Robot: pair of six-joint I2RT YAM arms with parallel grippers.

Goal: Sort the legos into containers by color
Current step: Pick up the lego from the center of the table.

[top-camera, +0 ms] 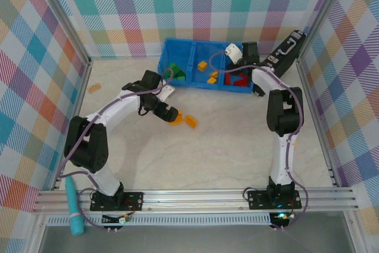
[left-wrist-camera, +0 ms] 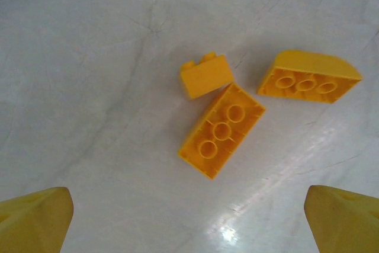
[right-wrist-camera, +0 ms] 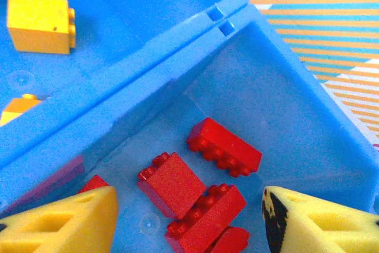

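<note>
My left gripper should turn and go down until its open fingers are on both long sides of the long studs-down lego, because that lego lies at a slant below the gripper.
Three yellow-orange legos lie on the table under my left gripper (left-wrist-camera: pixel 189 223): a small one (left-wrist-camera: pixel 205 75), a long one studs-down (left-wrist-camera: pixel 222 130) and a curved one (left-wrist-camera: pixel 309 78). That gripper (top-camera: pixel 172 114) is open, its fingertips (left-wrist-camera: pixel 35 220) wide apart and holding nothing. The blue tray (top-camera: pixel 177 48) holds green legos (top-camera: pixel 176 72) on the left, yellow ones (top-camera: pixel 208 70) in the middle and red ones (top-camera: pixel 240 79) on the right. My right gripper (right-wrist-camera: pixel 189 223) hangs open over the red compartment. Red legos (right-wrist-camera: pixel 225 146) lie loose in the compartment below it.
A stray orange lego (top-camera: pixel 93 89) lies near the left wall. A black case with a handle (top-camera: pixel 290 48) leans at the back right beside the tray. A teal tool (top-camera: pixel 74 208) rests outside the frame at the near left. Checked walls enclose the table.
</note>
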